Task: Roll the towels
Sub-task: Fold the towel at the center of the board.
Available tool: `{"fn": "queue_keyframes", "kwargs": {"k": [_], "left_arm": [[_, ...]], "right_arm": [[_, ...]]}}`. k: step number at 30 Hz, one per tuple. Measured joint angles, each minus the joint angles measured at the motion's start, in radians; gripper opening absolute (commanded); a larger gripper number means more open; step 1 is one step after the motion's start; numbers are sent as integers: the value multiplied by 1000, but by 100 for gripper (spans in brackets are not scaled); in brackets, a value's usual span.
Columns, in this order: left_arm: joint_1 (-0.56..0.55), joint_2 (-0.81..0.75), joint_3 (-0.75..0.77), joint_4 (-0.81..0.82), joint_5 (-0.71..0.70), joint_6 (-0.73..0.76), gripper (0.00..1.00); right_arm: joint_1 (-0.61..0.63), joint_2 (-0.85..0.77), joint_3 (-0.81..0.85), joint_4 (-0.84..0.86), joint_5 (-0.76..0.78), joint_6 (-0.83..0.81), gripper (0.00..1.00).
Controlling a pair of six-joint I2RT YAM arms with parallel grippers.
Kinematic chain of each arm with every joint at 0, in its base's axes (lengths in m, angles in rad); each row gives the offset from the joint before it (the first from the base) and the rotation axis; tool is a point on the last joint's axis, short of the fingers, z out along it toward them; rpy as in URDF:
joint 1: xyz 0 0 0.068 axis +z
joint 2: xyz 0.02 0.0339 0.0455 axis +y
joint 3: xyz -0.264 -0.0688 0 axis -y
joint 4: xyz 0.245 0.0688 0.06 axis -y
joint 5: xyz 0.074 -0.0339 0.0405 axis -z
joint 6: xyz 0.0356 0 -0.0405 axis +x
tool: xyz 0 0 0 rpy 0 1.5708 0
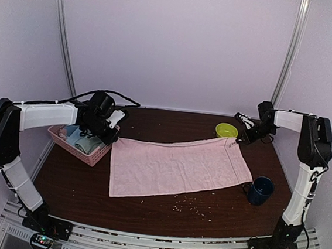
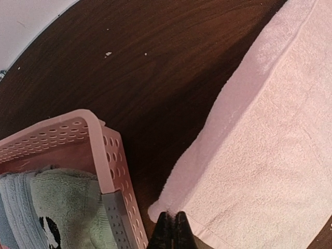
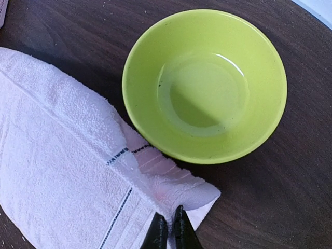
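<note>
The pink towel (image 1: 177, 165) lies spread flat, so I will carry its far corner back with my right gripper and release it onto the towel's near corner by the mug (image 1: 249, 179).
The pale pink towel (image 1: 177, 165) lies spread flat across the middle of the dark table. My left gripper (image 1: 113, 135) is shut on its far left corner (image 2: 166, 205), next to the pink basket (image 1: 73, 145). My right gripper (image 1: 239, 140) is shut on the far right corner (image 3: 176, 194), which is pulled up into a fold beside the green bowl (image 3: 205, 85). The sage green towel (image 2: 67, 207) lies folded inside the basket (image 2: 109, 161).
Blue-grey towels (image 2: 15, 207) lie in the basket beside the green one. A dark blue mug (image 1: 261, 190) stands at the towel's near right corner. The green bowl (image 1: 226, 130) is at the back right. Crumbs (image 1: 190, 204) lie scattered near the front.
</note>
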Motion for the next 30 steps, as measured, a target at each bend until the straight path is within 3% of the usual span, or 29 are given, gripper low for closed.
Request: {"fn": "queue_keyframes", "kwargs": {"k": [16, 30], "left_arm": [[-15, -132, -108, -96, 183, -8, 0], [-51, -172, -143, -233, 294, -64, 0]], "right_arm": [[0, -169, -180, -112, 43, -230, 0], [-47, -197, -196, -279, 76, -428, 0]]}}
